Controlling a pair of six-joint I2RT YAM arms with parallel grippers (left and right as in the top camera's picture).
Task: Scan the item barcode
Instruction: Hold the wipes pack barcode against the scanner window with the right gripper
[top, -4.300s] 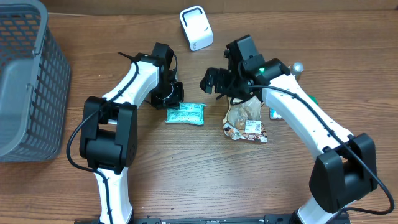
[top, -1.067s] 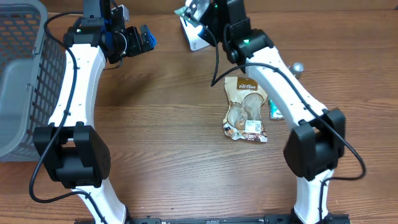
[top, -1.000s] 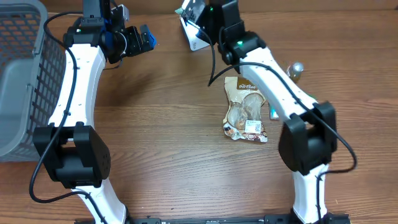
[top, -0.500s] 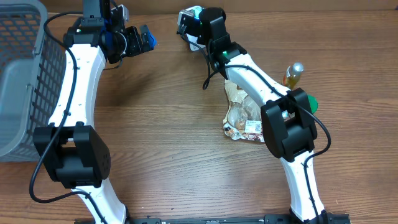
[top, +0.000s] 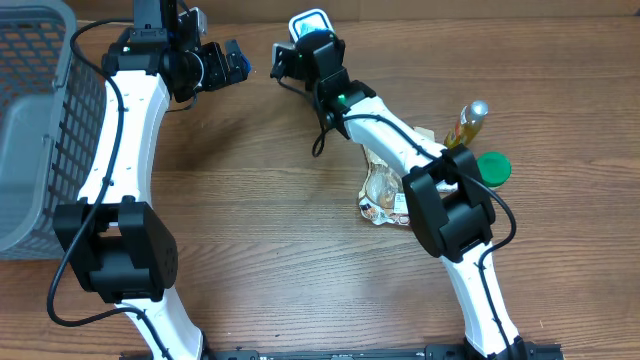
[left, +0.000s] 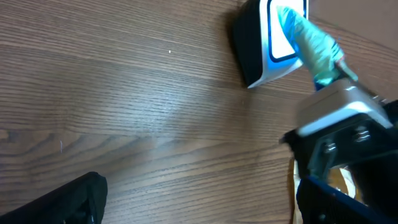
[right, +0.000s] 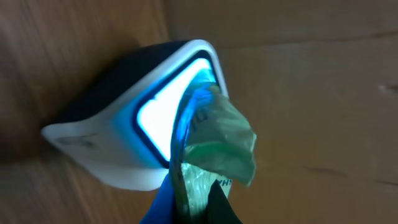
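Note:
The robot's right gripper should next pull back from the scanner (top: 308, 20), tip downward over the wood beside the snack bag and let go of the packet, because that spot is bare.
The item is a green plastic packet (right: 219, 148), and my right gripper (right: 193, 205) is shut on its lower end. The packet's top lies against the blue-lit window of the white scanner (right: 106, 152). In the left wrist view the packet (left: 311, 50) slants from the scanner (left: 264, 46) down to the right gripper's grey body. Overhead, the right gripper (top: 296, 48) sits just below the scanner (top: 308, 20) at the table's far edge. My left gripper (top: 215, 65) hangs open to the left of it, holding nothing, and its dark fingers (left: 62, 202) frame bare wood.
A brown snack bag (top: 385, 175) lies under the right arm at mid-table. A small bottle (top: 468, 122) and a green lid (top: 492, 167) stand to its right. A grey mesh basket (top: 40, 120) fills the far left.
The right gripper has swung left and away from me to the far edge, bringing the packet up against the scanner's window. The left arm has risen, moved away and opened its gripper.

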